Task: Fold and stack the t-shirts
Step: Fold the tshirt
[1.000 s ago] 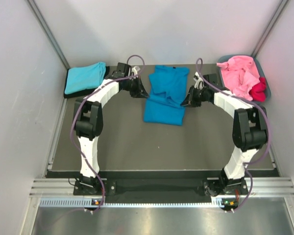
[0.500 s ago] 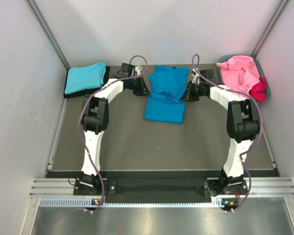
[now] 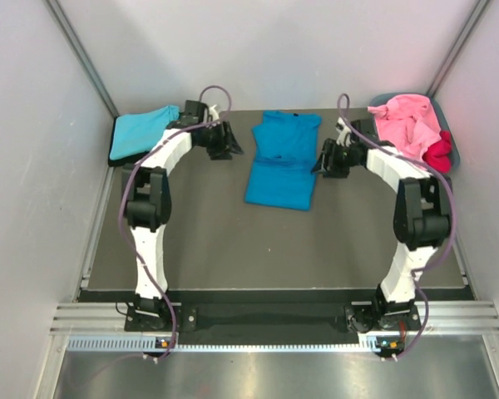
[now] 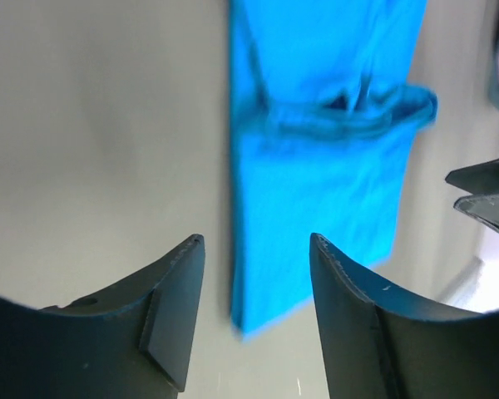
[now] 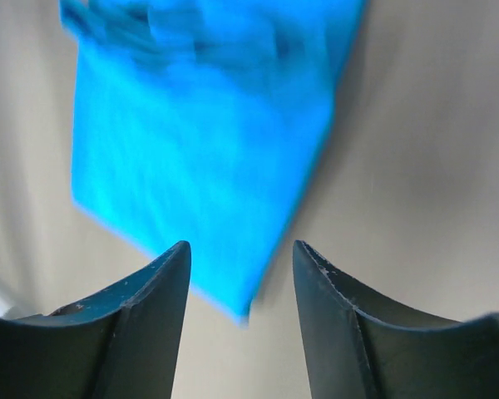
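Observation:
The robot should next move its left gripper back and down to the blue t-shirt's flat near corner (image 3: 249, 199) (image 4: 244, 327), since this is below the gripper and to its right in the top view.
A bright blue t-shirt (image 3: 281, 162) lies on the dark mat at the back middle, part of it folded over itself. My left gripper (image 3: 229, 149) stands open just left of it, apart from the cloth. My right gripper (image 3: 319, 163) is open close to the shirt's right edge. In the left wrist view the blue t-shirt (image 4: 324, 166) lies beyond my empty left gripper (image 4: 256, 241). The right wrist view shows the blue t-shirt (image 5: 200, 141) beyond my empty right gripper (image 5: 241, 246). A folded turquoise t-shirt (image 3: 141, 129) rests at the back left. Pink t-shirts (image 3: 403, 125) and a crimson one (image 3: 438, 154) are heaped at the back right.
The pink and crimson heap sits in a grey-blue tub (image 3: 455, 148) in the back right corner. A dark pad (image 3: 116, 154) lies under the turquoise shirt. White walls close in the mat on three sides. The right arm's fingers (image 4: 486, 195) show at the left wrist view's right edge.
Both grippers have opened and let go of the blue t-shirt. Each has drawn back sideways from it, the left one farther. The shirt now lies flat.

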### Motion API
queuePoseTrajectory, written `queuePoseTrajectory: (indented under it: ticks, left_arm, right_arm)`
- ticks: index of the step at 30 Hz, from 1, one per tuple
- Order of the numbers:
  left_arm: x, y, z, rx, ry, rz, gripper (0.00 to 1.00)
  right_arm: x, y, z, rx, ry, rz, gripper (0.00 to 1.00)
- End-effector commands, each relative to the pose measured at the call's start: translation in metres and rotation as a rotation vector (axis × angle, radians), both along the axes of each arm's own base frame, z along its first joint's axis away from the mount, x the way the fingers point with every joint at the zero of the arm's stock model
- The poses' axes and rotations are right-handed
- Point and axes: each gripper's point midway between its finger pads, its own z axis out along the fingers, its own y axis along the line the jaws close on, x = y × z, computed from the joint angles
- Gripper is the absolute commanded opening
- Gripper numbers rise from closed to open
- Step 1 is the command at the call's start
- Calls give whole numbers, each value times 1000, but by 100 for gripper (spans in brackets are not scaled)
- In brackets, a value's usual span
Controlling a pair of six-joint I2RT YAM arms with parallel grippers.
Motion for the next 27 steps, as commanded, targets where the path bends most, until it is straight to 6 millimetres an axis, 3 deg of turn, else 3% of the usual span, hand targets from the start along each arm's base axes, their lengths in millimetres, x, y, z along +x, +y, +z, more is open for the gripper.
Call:
queuePoseTrajectory:
  ticks: [1, 2, 4, 5, 7, 11, 19, 27]
  left_arm:
    - [-43, 30, 48, -78, 34, -57, 57]
    - [-59, 31, 33, -82, 89, -77, 56]
    - [-83, 28, 24, -112, 173, -109, 56]
    - [-98, 27, 9, -131, 247, -99, 56]
    - [-117, 22, -4, -178, 323, -95, 56]
    - [-134, 10, -20, -241, 415, -84, 57]
    - [-128, -12, -40, -236, 443, -100, 57]
    - [-124, -27, -58, -207, 452, -117, 55]
  right_arm:
    - [-55, -4, 19, 145, 124, 7, 53]
    - [-77, -2, 2, 173, 211, -12, 53]
    - [-95, 6, -3, 209, 253, 1, 54]
    - [-106, 8, -14, 229, 296, -15, 54]
    - [-114, 16, -20, 257, 321, -9, 54]
    - [-109, 29, -22, 290, 321, -6, 54]
    - [-93, 42, -38, 298, 333, -20, 53]
    - [-84, 42, -55, 294, 349, -54, 52]
